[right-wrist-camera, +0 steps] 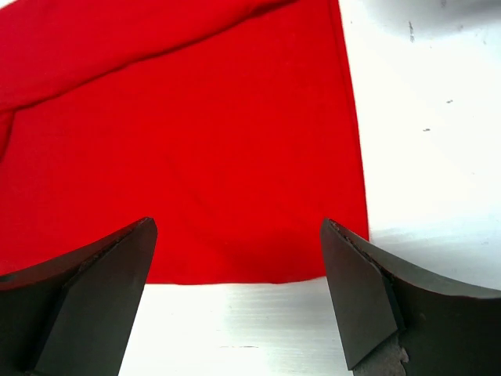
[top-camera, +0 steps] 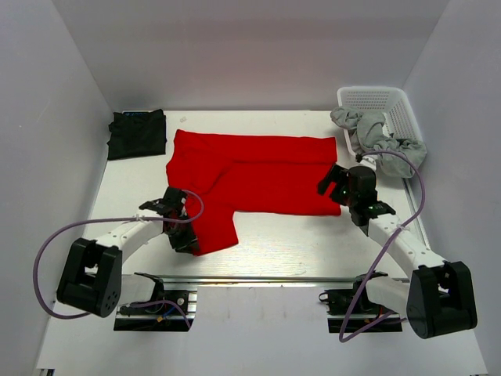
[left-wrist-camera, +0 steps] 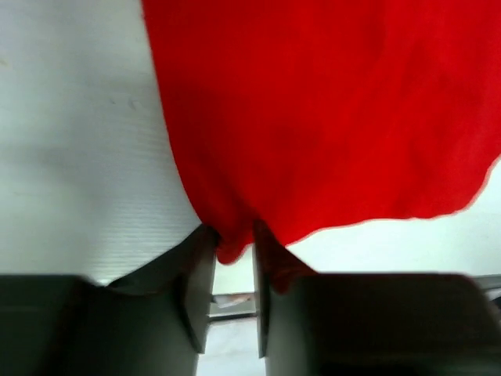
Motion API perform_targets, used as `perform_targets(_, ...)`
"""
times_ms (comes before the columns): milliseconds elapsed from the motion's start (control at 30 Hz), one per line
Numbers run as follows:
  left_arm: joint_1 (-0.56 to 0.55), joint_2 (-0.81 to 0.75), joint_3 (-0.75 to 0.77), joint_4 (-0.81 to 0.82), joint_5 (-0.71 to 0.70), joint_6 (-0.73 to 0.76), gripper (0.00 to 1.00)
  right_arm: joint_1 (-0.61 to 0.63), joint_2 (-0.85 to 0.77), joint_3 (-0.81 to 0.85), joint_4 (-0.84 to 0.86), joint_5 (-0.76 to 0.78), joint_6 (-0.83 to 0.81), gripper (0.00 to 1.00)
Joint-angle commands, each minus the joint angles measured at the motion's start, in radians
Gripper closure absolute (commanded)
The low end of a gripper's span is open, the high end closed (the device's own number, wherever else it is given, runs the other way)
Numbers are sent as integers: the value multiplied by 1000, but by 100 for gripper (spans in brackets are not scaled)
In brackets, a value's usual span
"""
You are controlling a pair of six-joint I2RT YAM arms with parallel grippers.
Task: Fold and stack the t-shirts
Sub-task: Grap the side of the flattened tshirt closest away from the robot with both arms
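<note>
I should move my right gripper down and back onto the red t-shirt's near corner (top-camera: 337, 211) (right-wrist-camera: 319, 266) on the basket's side, because its open fingers are above that hem.
The bright red t-shirt (top-camera: 258, 172) lies partly spread across the middle of the table, with one flap reaching toward the near edge. My left gripper (top-camera: 185, 232) is at that flap's near left edge. In the left wrist view it (left-wrist-camera: 232, 235) is shut on a pinch of the red cloth (left-wrist-camera: 329, 117). My right gripper (top-camera: 335, 185) is open over the shirt's near right corner. In the right wrist view its jaws (right-wrist-camera: 236, 227) stand wide apart above the red hem (right-wrist-camera: 235, 157), holding nothing. The black t-shirt (top-camera: 137, 133) lies folded at the back left.
A white lattice basket (top-camera: 387, 103) stands at the back right with grey cloth (top-camera: 377, 137) spilling over its near rim. White walls enclose the table on three sides. A metal rail (top-camera: 258, 279) runs along the near edge between the arm bases.
</note>
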Motion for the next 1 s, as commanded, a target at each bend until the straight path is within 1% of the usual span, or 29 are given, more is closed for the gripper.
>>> perform_targets(0, -16, 15, 33, -6, -92, -3, 67, -7, -2, -12, 3, 37, -3, 10)
perform_targets(133, -16, 4, 24, -6, -78, 6, 88, -8, -11, -19, -17, 57, 1, 10)
perform_targets(167, -16, 4, 24, -6, -78, 6, 100, -7, -18, -21, -45, 60, 0, 10)
perform_targets(267, -25, -16, 24, -6, -54, 16, 100, -7, -31, -25, -92, 79, 24, 10)
perform_targets(433, -25, -107, 35, 3, -33, 38, 100, -5, -71, -52, -181, 111, 55, 10)
perform_targets(467, -25, -124, 45, 20, -9, 51, 100, -10, -76, -65, -200, 131, 66, 10)
perform_targets(600, -25, -183, 65, 86, 14, 94, 100, -5, -81, -93, -180, 129, 86, 11)
perform_targets(667, -25, -194, 91, 102, 14, 106, 100, -10, -58, -96, -171, 128, 110, 16)
perform_targets(700, -25, -194, 91, 115, 14, 117, 100, -7, -41, -96, -168, 129, 119, 16)
perform_targets(733, -25, -194, 102, 138, 14, 126, 100, -8, -19, -90, -163, 129, 147, 23)
perform_targets(767, -25, -194, 102, 153, 28, 126, 100, -7, 4, -85, -163, 132, 159, 26)
perform_targets(867, -25, -194, 102, 204, 66, 146, 100, -5, 53, -82, -149, 140, 188, 29)
perform_targets(967, -25, -184, 93, 213, 79, 146, 100, -7, 91, -88, -105, 148, 193, 29)
